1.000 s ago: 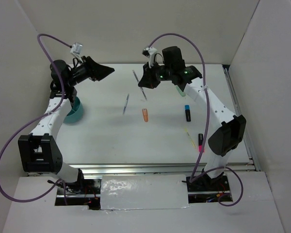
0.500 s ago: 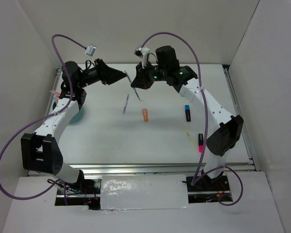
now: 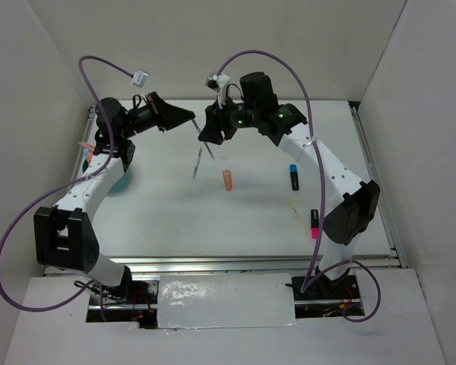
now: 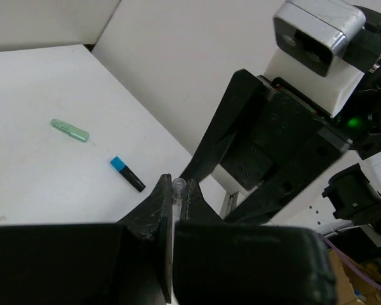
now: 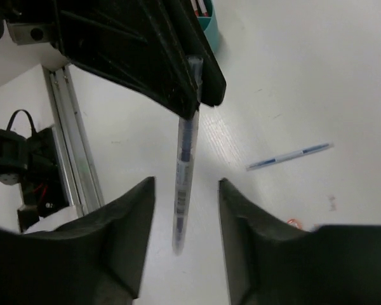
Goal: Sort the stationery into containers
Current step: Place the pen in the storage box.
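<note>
My left gripper should next swing to the left in the top view, lower the pen into the teal tub (image 3: 121, 181) and release it, because pens already stand there.
A clear pen with a blue core (image 5: 185, 152) hangs nearly upright above the table. My left gripper (image 4: 176, 185) is shut on its top end, and the cap (image 4: 178, 184) shows between the pads. My right gripper (image 5: 185, 183) is open, a finger on each side of the pen's lower half without touching it. From above, both grippers meet at the back middle, left gripper (image 3: 191, 116) and right gripper (image 3: 206, 134). The teal tub (image 3: 121, 181) stands at the left under the left arm, with pens in it.
On the table lie a blue-and-white pen (image 3: 197, 163), an orange marker (image 3: 227, 179), a blue-capped black marker (image 3: 294, 176), a thin yellow pen (image 3: 296, 214) and a pink-and-black marker (image 3: 314, 223). A green highlighter (image 4: 70, 129) lies further back. A rail (image 3: 374, 179) runs along the right edge.
The left arm moved slightly right to meet the right gripper and shut on the pen's top. The right gripper, shut on the pen before, has opened.
</note>
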{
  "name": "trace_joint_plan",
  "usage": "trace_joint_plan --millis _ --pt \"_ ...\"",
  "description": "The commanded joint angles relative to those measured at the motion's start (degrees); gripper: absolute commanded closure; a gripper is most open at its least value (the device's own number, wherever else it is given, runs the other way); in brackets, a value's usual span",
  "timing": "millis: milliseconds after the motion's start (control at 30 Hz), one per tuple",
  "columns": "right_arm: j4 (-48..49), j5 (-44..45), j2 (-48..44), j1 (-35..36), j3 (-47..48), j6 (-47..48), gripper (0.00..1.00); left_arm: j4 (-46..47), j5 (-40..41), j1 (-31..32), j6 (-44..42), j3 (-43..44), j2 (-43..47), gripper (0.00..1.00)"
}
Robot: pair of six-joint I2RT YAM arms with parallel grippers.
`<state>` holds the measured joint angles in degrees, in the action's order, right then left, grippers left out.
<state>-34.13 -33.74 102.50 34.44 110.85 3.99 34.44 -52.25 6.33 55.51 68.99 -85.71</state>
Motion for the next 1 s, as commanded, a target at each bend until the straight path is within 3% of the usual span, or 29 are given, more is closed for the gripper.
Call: trace_joint_plan --millis 0,67,133,267,400,600,967 --pt "0.91 0.69 -2.21 -2.52 -1.14 -0.73 0.44 0.47 -0.05 -3.5 -2.39 0.53 1.16 1.0" --pt "0.38 1.12 -4.58 -6.37 -3.78 -1.09 0.43 -6.89 1.0 -8.76 -7.14 2.19 2.3 1.0" --pt "-1.1 2.27 -6.94 -8.5 -8.53 0.05 0.44 -19.85 3.11 -13.5 -19.6 6.3 3.0 1.0" --pt "-1.11 7.53 -11.52 -13.33 -21.07 2.51 0.46 -31.51 13.97 -19.77 -41.03 9.41 4.14 1.0" --pt "-1.99 11.49 -13.64 -16.32 -28.9 4.45 0.48 -28.47 22.43 -24.16 -49.77 4.68 5.03 1.0" --pt "-1.73 15.28 -15.92 -21.6 -37.8 6.29 0.5 -20.82 30.18 -26.72 -54.8 2.73 1.52 1.0" --pt "-7.18 18.18 -18.21 -29.51 -44.57 9.46 0.52 -19.14 32.56 -28.74 -59.55 1.85 -2.79 1.0"
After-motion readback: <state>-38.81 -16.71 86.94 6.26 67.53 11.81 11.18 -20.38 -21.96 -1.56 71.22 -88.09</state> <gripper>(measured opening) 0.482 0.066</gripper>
